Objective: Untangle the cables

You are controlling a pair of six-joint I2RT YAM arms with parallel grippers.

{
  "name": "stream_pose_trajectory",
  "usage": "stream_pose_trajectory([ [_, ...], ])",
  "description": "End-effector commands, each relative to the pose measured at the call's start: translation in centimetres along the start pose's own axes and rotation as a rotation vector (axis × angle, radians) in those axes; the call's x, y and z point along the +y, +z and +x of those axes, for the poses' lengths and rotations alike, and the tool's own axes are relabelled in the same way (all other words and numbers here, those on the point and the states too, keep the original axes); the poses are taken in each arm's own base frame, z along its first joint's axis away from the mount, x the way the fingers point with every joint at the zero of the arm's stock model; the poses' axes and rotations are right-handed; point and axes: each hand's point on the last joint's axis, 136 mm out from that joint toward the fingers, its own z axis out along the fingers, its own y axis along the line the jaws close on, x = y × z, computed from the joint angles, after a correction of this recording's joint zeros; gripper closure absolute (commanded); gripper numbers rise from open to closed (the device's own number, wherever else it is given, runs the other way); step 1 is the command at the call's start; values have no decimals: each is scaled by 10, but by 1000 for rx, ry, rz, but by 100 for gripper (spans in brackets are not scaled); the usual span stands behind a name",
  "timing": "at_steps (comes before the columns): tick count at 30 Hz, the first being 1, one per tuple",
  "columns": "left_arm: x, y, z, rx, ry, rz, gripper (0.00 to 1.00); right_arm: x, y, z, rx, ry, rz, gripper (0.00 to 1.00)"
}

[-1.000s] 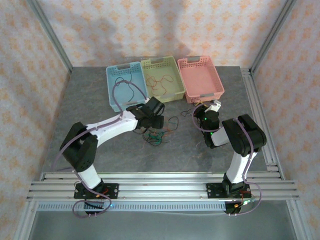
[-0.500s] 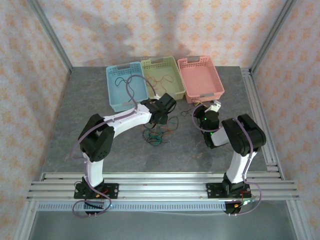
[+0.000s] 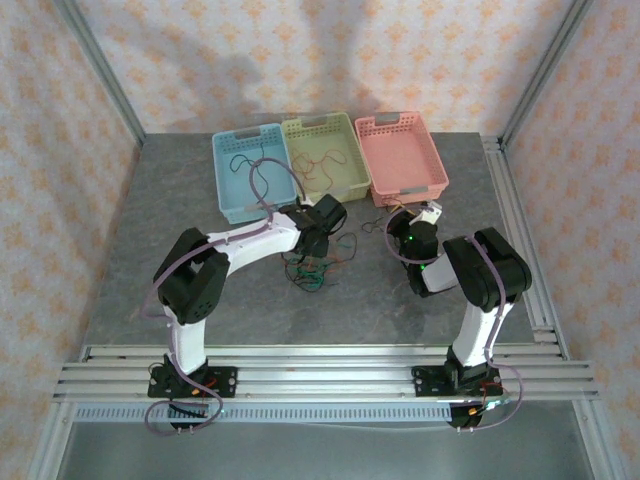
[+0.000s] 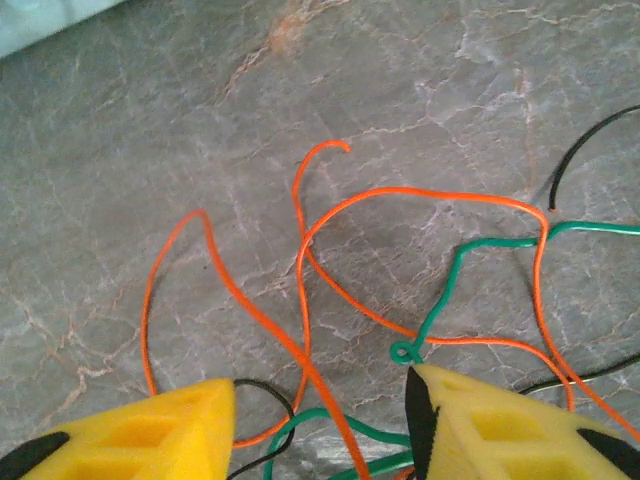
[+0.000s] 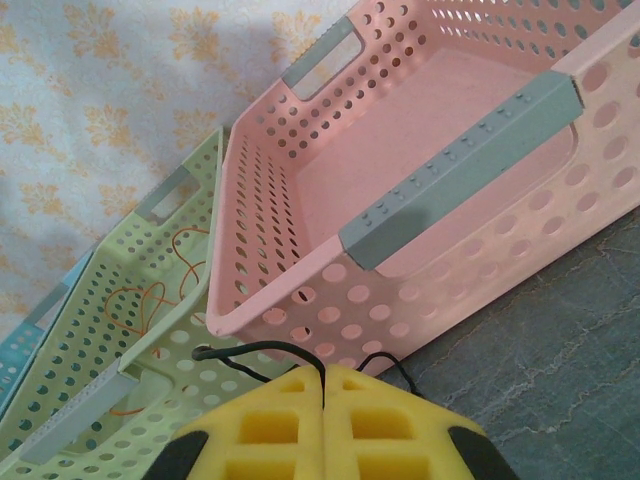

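Note:
My right gripper holds the thin black cable low by the pink basket. It needs to stay there and open its fingers to let the cable go.
A loose tangle of the cables, orange, green and black, lies mid-table. My left gripper is right over it. In the left wrist view that gripper is open, its yellow fingers straddling an orange cable, a green cable and a black cable without clamping them. My right gripper sits near the pink basket. Seen from its wrist, the right gripper is shut on a thin black cable, which loops out to both sides of the fingertips.
Three baskets stand in a row at the back: blue holding a black strand, green holding orange strands, pink. The pink basket's wall and the green basket are close ahead of the right fingers. Metal rails run along the right edge.
The left arm has swung its wrist right and forward over the tangle, then dropped slightly, and its jaws have narrowed. The right arm has not moved.

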Motion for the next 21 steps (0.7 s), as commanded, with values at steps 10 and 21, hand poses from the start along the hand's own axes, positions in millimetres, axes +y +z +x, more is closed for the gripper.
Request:
stream_pose_trajectory([
  [10, 33, -52, -30, -169, -94, -65, 100, 4, 4, -5, -20, 17, -20, 100],
  [21, 157, -240, -36, -540, -279, -122, 100, -26, -19, -28, -151, -9, 136, 100],
])
